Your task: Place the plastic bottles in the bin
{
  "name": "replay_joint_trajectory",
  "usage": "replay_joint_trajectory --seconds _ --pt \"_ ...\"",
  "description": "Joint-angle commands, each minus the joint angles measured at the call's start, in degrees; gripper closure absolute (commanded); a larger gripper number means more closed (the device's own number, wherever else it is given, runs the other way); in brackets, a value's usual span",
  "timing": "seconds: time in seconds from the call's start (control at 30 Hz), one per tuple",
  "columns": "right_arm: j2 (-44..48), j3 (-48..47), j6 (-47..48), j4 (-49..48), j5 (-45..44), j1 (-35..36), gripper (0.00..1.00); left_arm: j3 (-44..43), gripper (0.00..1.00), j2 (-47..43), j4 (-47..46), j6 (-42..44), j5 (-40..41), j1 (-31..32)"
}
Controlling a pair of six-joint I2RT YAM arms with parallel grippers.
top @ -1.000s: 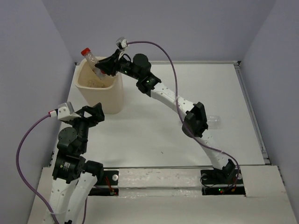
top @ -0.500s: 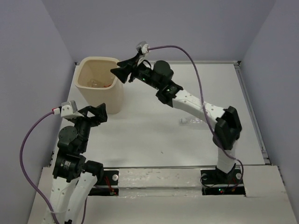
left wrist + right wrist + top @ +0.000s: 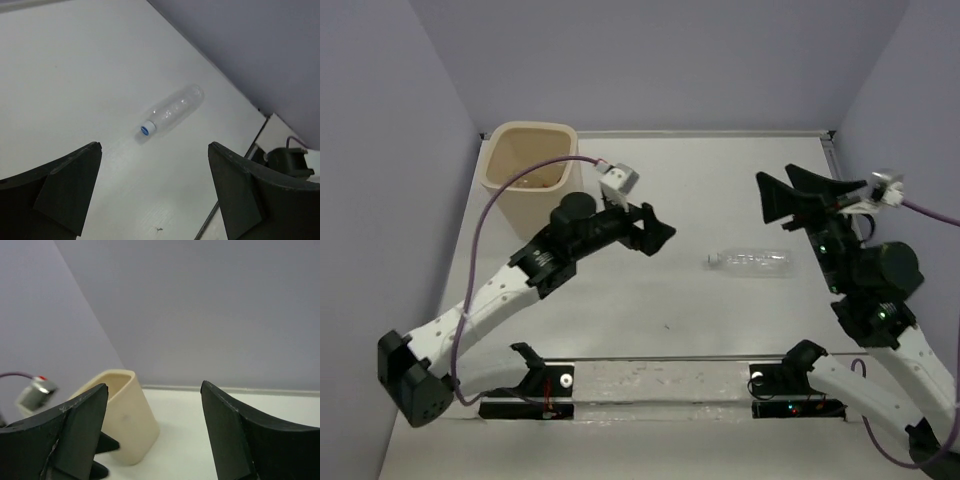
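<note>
My left gripper should move down and to the right in the top view next, and turn so its open fingers go on both sides of the bottle's clear body, because the body lies slanted to them.
One clear plastic bottle (image 3: 750, 262) lies on its side right of the table's middle, its white cap to the left. The left wrist view shows it ahead (image 3: 172, 109), with a blue-and-white cap end. My left gripper (image 3: 665, 236) (image 3: 155, 146) is open and empty, a short way left of the cap and apart from it. The cream bin (image 3: 527, 160) (image 3: 127, 415) stands at the far left corner; its open top is plainly visible, with some contents showing inside. My right gripper (image 3: 773, 176) (image 3: 152, 385) hangs open and empty, raised above the table's right side and facing the bin.
The left arm (image 3: 510, 285) stretches diagonally across the near-left table. A raised lip (image 3: 700, 132) runs along the far edge and the right side. The purple walls close in on three sides. A small dark speck (image 3: 667, 325) lies on the near table.
My right gripper let the red-capped bottle go at the bin, opened, and swung back to the right. My left arm reached out from the near left toward the lying bottle.
</note>
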State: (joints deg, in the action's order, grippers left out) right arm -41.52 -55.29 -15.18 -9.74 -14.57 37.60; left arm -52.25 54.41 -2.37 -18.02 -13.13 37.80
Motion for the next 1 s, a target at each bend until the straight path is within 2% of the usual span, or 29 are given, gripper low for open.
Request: replay_joint_trajectory --seconds 0.0,0.03,0.1,0.13,0.17,0.27,0.33,0.37,0.63,0.77,0.83,0.93,0.97 --pt "11.1 -2.1 2.0 9.6 -10.2 0.4 0.17 -10.9 0.01 20.7 -4.2 7.1 3.9 11.6" --pt "12.5 -2.9 2.8 11.0 -11.9 0.4 0.17 -16.6 0.01 24.7 -3.4 8.9 3.8 13.4" --pt "15.1 -4.6 2.4 13.7 -13.8 0.4 0.17 -22.7 0.01 32.5 -0.8 15.3 5.8 18.0" --pt "18.2 -4.7 1.6 15.1 -13.4 0.4 0.17 -29.0 0.01 39.7 0.2 17.3 6.6 19.3" --pt "19.6 -4.0 1.5 15.4 -12.8 0.4 0.17 -32.2 0.01 42.9 1.3 21.2 7.9 21.2" --pt "22.7 -4.1 1.3 19.9 -12.1 0.4 0.18 -41.9 0.01 53.5 0.9 24.7 7.6 22.4" --pt "23.8 -3.2 1.4 21.2 -12.0 0.4 0.18 -46.6 0.01 60.5 1.7 27.3 4.3 22.5" --pt "24.7 -3.1 1.3 21.4 -11.7 0.4 0.18 -51.9 0.01 62.6 2.3 28.3 2.5 22.7" --pt "25.3 -4.4 3.1 24.1 -8.5 0.4 0.18 -78.6 0.01 85.5 14.3 37.8 1.4 25.6" --pt "25.8 -3.9 2.9 24.4 -7.3 0.4 0.18 -85.6 0.01 93.2 17.3 38.2 3.1 25.6" --pt "26.1 -3.7 3.1 24.4 -7.8 0.4 0.19 -86.3 0.01 95.1 19.5 38.1 1.9 25.6" --pt "26.5 -3.6 3.1 24.2 -8.0 0.4 0.19 -81.3 0.03 93.3 17.9 37.5 1.7 25.6" --pt "26.2 -3.6 3.1 24.2 -7.9 0.4 0.2 -78.4 0.1 92.5 17.3 37.4 2.3 25.6"
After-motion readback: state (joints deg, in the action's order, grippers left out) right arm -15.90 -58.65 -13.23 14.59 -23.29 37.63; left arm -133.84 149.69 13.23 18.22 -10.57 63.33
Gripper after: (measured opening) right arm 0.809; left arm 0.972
